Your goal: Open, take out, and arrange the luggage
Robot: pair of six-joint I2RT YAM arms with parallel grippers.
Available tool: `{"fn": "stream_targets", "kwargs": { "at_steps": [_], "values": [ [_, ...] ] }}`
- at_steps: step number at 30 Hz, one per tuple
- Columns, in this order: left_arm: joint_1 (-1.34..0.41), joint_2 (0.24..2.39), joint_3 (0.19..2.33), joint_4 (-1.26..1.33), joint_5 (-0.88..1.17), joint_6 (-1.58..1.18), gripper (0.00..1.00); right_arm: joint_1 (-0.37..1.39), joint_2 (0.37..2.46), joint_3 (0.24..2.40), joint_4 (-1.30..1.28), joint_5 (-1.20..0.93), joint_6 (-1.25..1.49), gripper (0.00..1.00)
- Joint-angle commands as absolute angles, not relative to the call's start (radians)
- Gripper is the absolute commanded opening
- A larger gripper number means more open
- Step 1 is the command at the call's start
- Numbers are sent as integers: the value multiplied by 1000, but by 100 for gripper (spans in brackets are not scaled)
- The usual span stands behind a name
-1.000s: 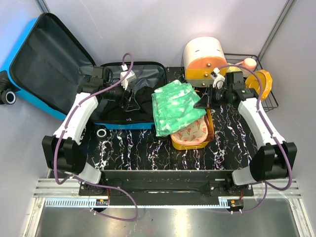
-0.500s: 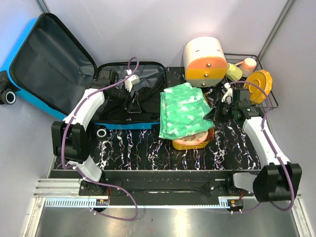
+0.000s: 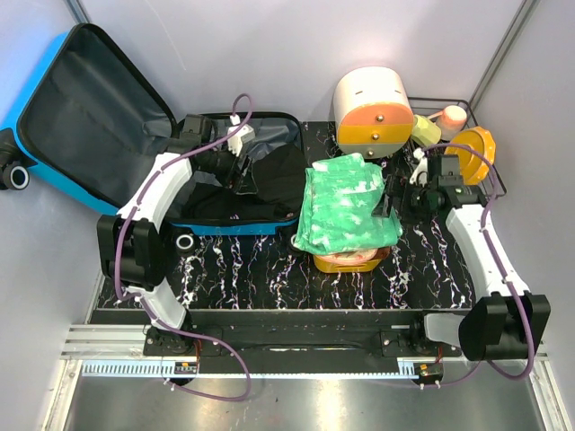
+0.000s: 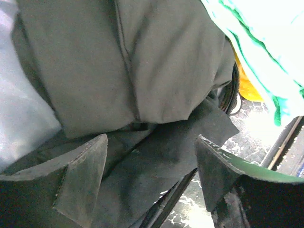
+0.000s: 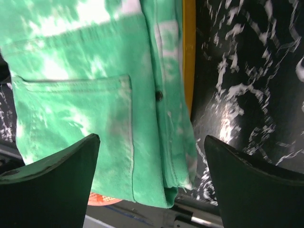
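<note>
I will next lower my left gripper toward the right in the top view onto the folded edge of the dark clothes (image 3: pixel 269 180) (image 4: pixel 148 113), because that edge lies free over other fabric.
The blue luggage (image 3: pixel 36 153) lies open at the left, its lid leaning back against the wall and its base (image 3: pixel 225 229) flat on the table. Dark clothes (image 3: pixel 269 180) fill the base. My left gripper (image 3: pixel 241 171) hovers over them, open; in the left wrist view dark fabric (image 4: pixel 156 71) lies beyond its gripper (image 4: pixel 149 175), not pinched. A folded green garment (image 3: pixel 346 202) rests on the yellow basin (image 3: pixel 346 263). My right gripper (image 3: pixel 388 211) stands open at the garment's right edge; in the right wrist view the green garment (image 5: pixel 95 95) hangs free between the wide jaws of the gripper (image 5: pixel 152 183).
A white-and-orange round drawer box (image 3: pixel 373 108) stands at the back. A wire basket (image 3: pixel 490 184) at the back right holds an orange lid (image 3: pixel 473 153) and a pink item (image 3: pixel 454 115). One of the luggage's wheels shows at its front. Walls close in on both sides.
My right gripper has opened and let go of the green garment, which shifted right and now lies over the basin. My left gripper moved right over the dark clothes.
</note>
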State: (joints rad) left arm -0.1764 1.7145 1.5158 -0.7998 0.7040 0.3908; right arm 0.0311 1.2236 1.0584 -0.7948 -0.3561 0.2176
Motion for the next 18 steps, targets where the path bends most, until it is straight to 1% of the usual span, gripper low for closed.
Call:
{"fn": "stream_targets", "kwargs": {
  "at_steps": [1, 4, 5, 6, 9, 10, 13, 15, 18],
  "values": [
    [-166, 1720, 1650, -772, 673, 420, 79, 18, 1238, 1260, -850, -295, 34, 100],
    [-201, 1741, 1693, -808, 666, 503, 80, 20, 1256, 1339, -861, -300, 5, 100],
    [-228, 1755, 1697, -810, 661, 520, 80, 18, 1262, 1348, -835, -339, 5, 100],
    [-242, 1761, 1700, -808, 660, 543, 81, 18, 1267, 1353, -816, -419, 6, 98],
    [-301, 1813, 1716, -808, 655, 583, 81, 29, 1316, 1351, -740, -582, 69, 85],
    [-313, 1828, 1726, -810, 652, 589, 81, 38, 1339, 1356, -735, -598, 105, 77],
    [-354, 1900, 1743, -784, 638, 578, 82, 80, 1442, 1347, -719, -666, 143, 69],
    [-377, 1956, 1750, -772, 609, 555, 82, 132, 1512, 1333, -724, -689, 129, 67],
    [-399, 2005, 1743, -746, 539, 539, 82, 211, 1597, 1307, -762, -637, 77, 67]
  ]
}}
